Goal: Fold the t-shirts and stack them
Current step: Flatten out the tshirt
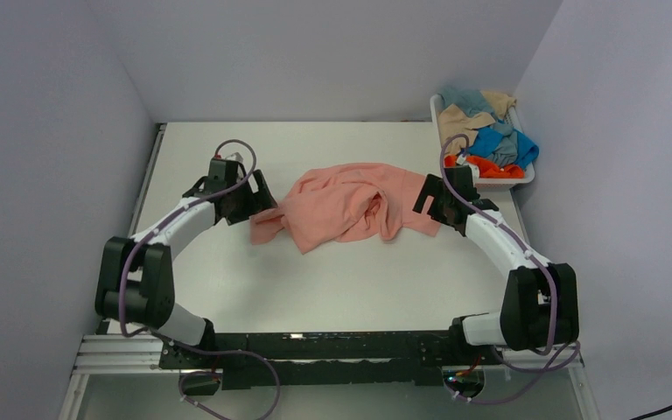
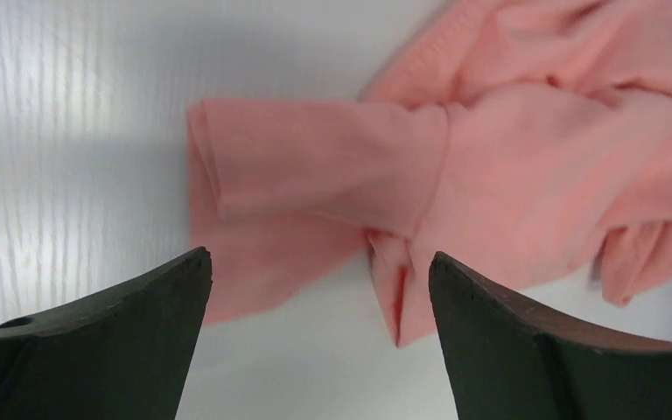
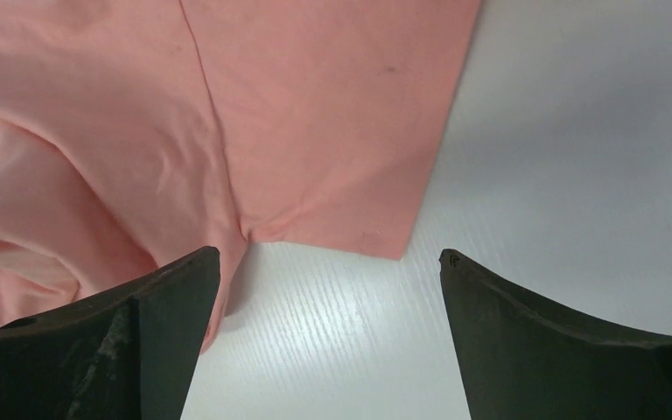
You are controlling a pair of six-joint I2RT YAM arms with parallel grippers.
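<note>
The folded sleeve (image 1: 272, 213) of the salmon pink t-shirt (image 1: 350, 203) lies below my open left gripper's fingers, just beyond their ends, so the gripper lowers onto it next.
A salmon pink t-shirt (image 1: 350, 203) lies crumpled in the middle of the white table. My left gripper (image 1: 258, 199) is at its left end, open and empty; in the left wrist view (image 2: 319, 262) a sleeve (image 2: 315, 171) lies just beyond the fingertips. My right gripper (image 1: 426, 201) is at the shirt's right end, open and empty; in the right wrist view (image 3: 328, 258) the shirt's corner (image 3: 341, 131) lies just ahead of the jaws. Orange, bright blue, tan and grey-blue t-shirts (image 1: 490, 131) are piled in the basket.
A white plastic basket (image 1: 525, 179) stands at the back right corner, close behind my right arm. Grey walls close in the table at the left, back and right. Bare table (image 1: 341, 280) lies in front of the shirt.
</note>
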